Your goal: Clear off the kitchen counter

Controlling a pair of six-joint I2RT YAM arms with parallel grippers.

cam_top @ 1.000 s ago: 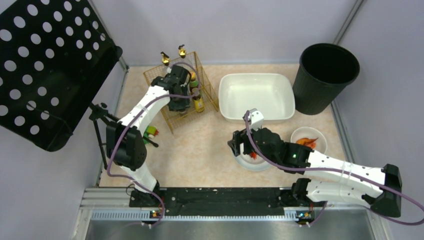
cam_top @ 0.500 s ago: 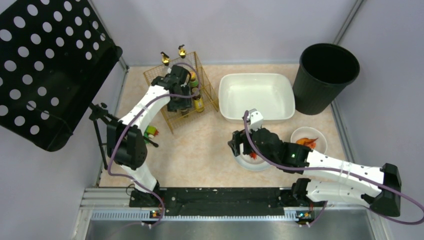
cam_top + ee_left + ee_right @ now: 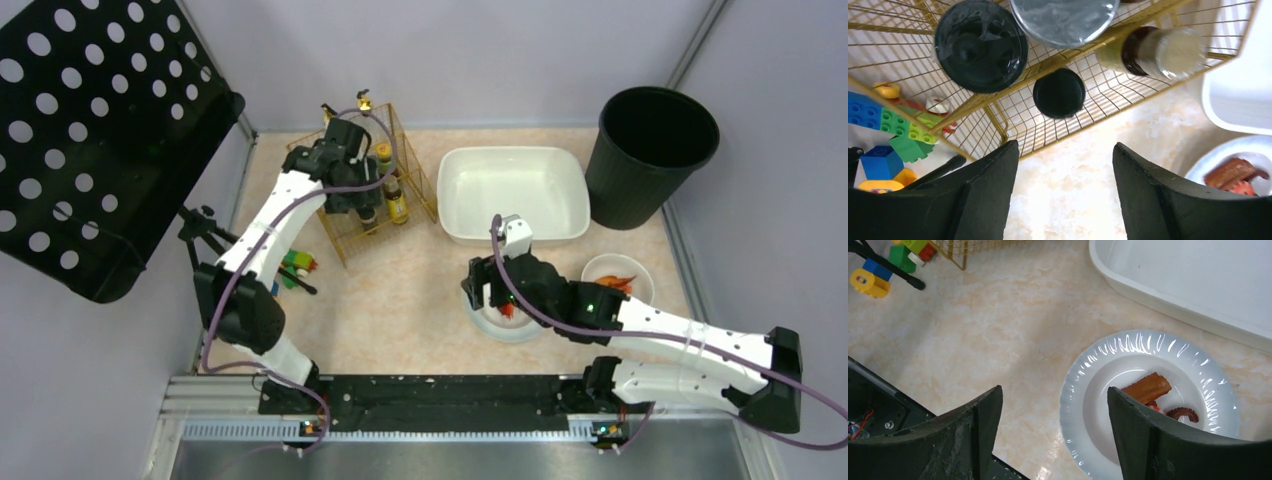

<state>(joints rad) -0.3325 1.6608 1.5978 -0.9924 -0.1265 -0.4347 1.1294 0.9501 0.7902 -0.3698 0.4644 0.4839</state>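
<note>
I will tilt my right gripper back, down and to the right in the top view, onto the plate's near rim point(image 3: 533, 332), because the scraps leave that rim bare.
The kitchen counter point(image 3: 400, 290) is pale beige marble-patterned. A gold wire rack point(image 3: 345, 238) at the back left holds several bottles and jars point(image 3: 396, 205). My left gripper point(image 3: 358, 205) hangs above the rack, open and empty. In the left wrist view point(image 3: 1065, 145) a black cap point(image 3: 1059, 93) and a large black lid point(image 3: 980, 45) show below it. My right gripper point(image 3: 485, 290) is open and empty above the left rim of a white plate point(image 3: 1098, 355) that holds brown food scraps point(image 3: 1147, 387).
A white tub point(image 3: 515, 195) stands at the back centre. A black bin point(image 3: 650, 155) is at the back right. A small bowl point(image 3: 617, 280) with orange food sits at the right. Toy bricks point(image 3: 297, 268) lie left of the rack. A black perforated panel point(image 3: 90, 140) overhangs the left.
My left gripper has risen a little straight up over the rack. The right arm has barely shifted.
</note>
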